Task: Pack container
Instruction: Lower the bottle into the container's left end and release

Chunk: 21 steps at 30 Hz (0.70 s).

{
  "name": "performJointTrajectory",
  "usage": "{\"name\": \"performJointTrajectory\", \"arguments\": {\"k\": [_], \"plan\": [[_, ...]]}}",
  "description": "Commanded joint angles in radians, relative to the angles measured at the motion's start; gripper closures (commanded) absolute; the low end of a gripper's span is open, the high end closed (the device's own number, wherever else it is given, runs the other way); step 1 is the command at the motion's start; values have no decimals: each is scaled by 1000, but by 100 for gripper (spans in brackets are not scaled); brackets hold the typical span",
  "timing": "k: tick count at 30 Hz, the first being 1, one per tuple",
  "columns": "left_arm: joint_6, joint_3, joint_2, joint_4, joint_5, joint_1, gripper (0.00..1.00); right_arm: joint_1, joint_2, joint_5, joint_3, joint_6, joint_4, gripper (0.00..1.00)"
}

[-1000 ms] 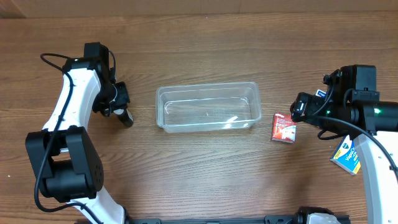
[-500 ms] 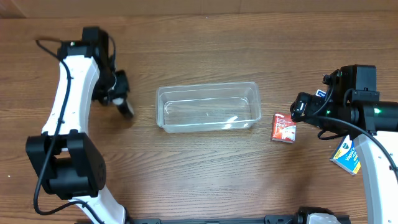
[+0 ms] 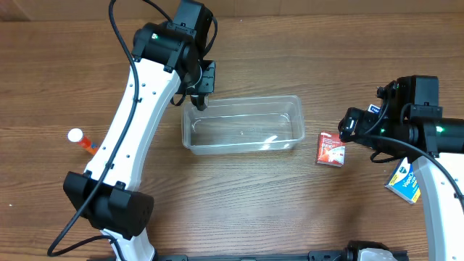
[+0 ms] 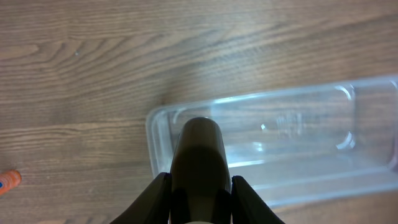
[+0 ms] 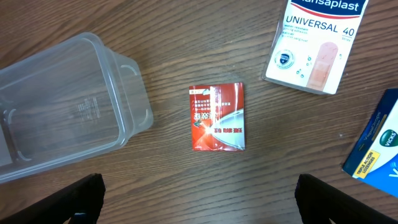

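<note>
Next, my left gripper lowers the dark rounded bottle (image 4: 199,158) down into the container's bare end nearer the orange bottle, below the gripper, and releases it.
The clear plastic container (image 3: 241,101) lies empty at the table's middle; it also shows in the left wrist view (image 4: 249,101) and the right wrist view (image 5: 74,124). My left gripper (image 3: 199,98) is shut on a dark rounded bottle (image 4: 199,158) and holds it above the container's left end. My right gripper (image 3: 348,129) is open and empty, hovering just right of a small red box (image 3: 330,149) that lies flat on the wood (image 5: 217,117).
An orange bottle with a white cap (image 3: 80,139) lies at the far left. A blue and yellow box (image 3: 404,181) lies at the right edge. A white plaster box (image 5: 314,43) lies beyond the red box.
My left arm has swung from the table's left side up and right to the container's left end, carrying the dark bottle. The orange bottle is now uncovered. The right arm has not moved.
</note>
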Motion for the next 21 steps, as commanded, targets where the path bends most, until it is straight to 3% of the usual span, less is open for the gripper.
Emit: {"name": "performJointTrajectory", "arguments": {"k": [1,8,21], "plan": [[-56,-81,-11,51,-63,-2,96,-4,-3,-3,31,1,2,0],[-55,-322,-11,218,-60,-2,96,-4,-3,-10,31,1,3,0],[-55,-487,-9,395,-61,2,96,-4,-3,-10,31,1,2,0]]}}
